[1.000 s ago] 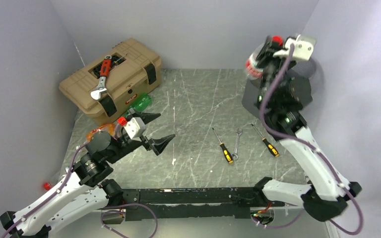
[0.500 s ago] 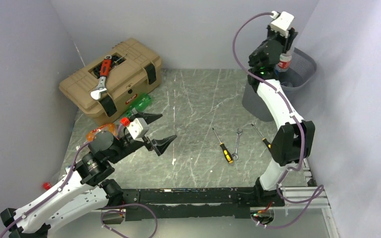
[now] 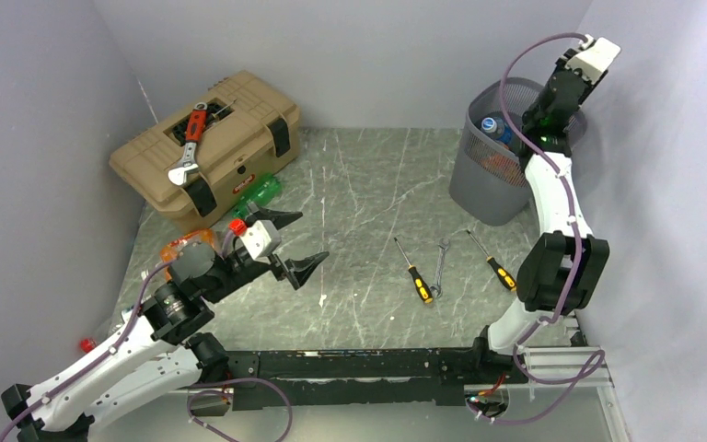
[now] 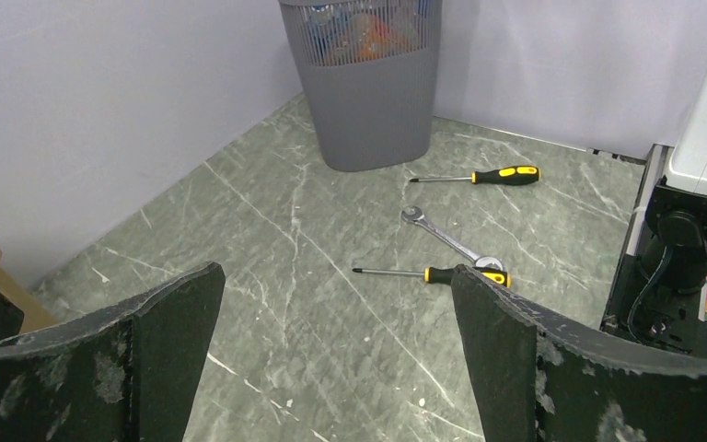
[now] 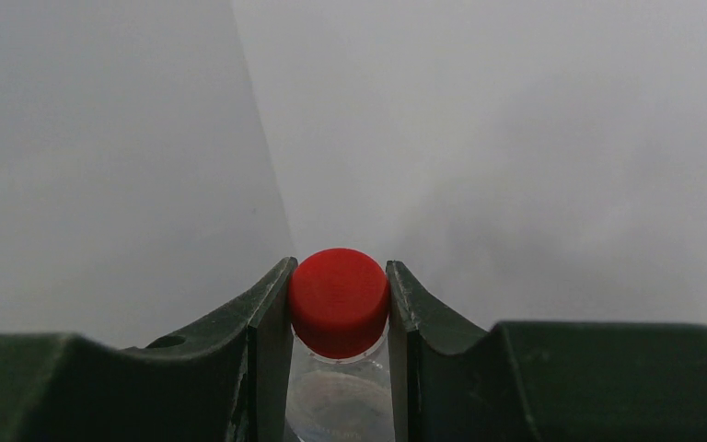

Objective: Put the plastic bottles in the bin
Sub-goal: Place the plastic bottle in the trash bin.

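Note:
Next, my right gripper will tip down and to the left in the top view to free the bottle, since the bin's opening [image 3: 517, 99] lies below it on that side.
My right gripper [image 5: 341, 267] is shut on a clear plastic bottle [image 5: 341, 405], its fingers clamping the red cap [image 5: 339, 299]; only bare wall lies beyond. From above, the right arm's wrist [image 3: 578, 74] is raised over the far right rim of the grey mesh bin [image 3: 502, 175], and the held bottle is hidden there. A blue-capped bottle [image 3: 490, 124] lies inside the bin. My left gripper [image 3: 311, 235] hangs open and empty above the table at the left, aimed toward the bin [image 4: 368, 92]. A green bottle [image 3: 262, 191] lies by the toolbox, and an orange one [image 3: 189, 247] lies under the left arm.
A tan toolbox [image 3: 230, 120] with a red-handled wrench [image 3: 191, 138] on its lid stands at the back left. Two yellow-handled screwdrivers [image 3: 414, 276] [image 3: 495, 265] and a spanner [image 3: 440, 267] lie in front of the bin. Walls close in on three sides.
The right arm has swung down and to the right with its bottle, from in front of the bin to above its far right rim. The left gripper has crept slightly right, still open.

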Controlling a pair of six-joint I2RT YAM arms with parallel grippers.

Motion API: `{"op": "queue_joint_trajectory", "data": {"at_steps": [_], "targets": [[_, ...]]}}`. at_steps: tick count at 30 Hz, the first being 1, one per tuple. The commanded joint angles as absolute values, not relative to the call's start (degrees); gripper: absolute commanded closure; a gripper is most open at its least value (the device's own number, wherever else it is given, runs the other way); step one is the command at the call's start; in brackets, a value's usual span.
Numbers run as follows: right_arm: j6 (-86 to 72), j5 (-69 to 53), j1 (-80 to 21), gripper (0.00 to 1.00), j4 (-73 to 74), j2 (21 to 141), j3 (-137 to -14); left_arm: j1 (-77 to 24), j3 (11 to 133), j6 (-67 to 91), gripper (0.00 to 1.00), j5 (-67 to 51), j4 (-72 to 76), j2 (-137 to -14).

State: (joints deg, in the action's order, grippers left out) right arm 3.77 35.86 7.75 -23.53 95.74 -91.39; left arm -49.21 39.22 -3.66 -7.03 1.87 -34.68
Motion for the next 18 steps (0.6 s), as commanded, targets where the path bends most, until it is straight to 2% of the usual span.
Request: {"op": "queue_joint_trajectory", "data": {"at_steps": [1, 12, 15, 16, 17, 18], "targets": [[-3.7, 28.3, 7.8, 1.0, -18.2, 96.9, -89.3, -49.5, 40.4, -4.5, 0.01, -7.0, 2.6, -35.4], [-6.4, 18.3, 7.8, 0.99, -12.4, 97.9, -86.3, -49.5, 40.7, -4.6, 0.01, -7.8, 2.2, -36.6], [-7.0, 17.2, 7.9, 0.48, -8.1, 98.7, -89.0, -49.4, 40.8, -4.6, 0.0, -8.0, 2.1, -36.8], [-7.2, 17.1, 7.9, 0.36, -7.8, 98.4, -89.1, -49.4, 40.8, -4.6, 0.01, -8.1, 2.0, -36.9], [-7.5, 17.0, 7.9, 0.27, -7.7, 98.2, -89.2, -49.5, 40.9, -4.6, 0.01, -8.1, 2.0, -36.9], [-7.9, 17.0, 7.9, 0.23, -7.5, 98.0, -89.5, -49.4, 40.9, -4.7, 0.01, -8.0, 2.0, -36.9]]}}
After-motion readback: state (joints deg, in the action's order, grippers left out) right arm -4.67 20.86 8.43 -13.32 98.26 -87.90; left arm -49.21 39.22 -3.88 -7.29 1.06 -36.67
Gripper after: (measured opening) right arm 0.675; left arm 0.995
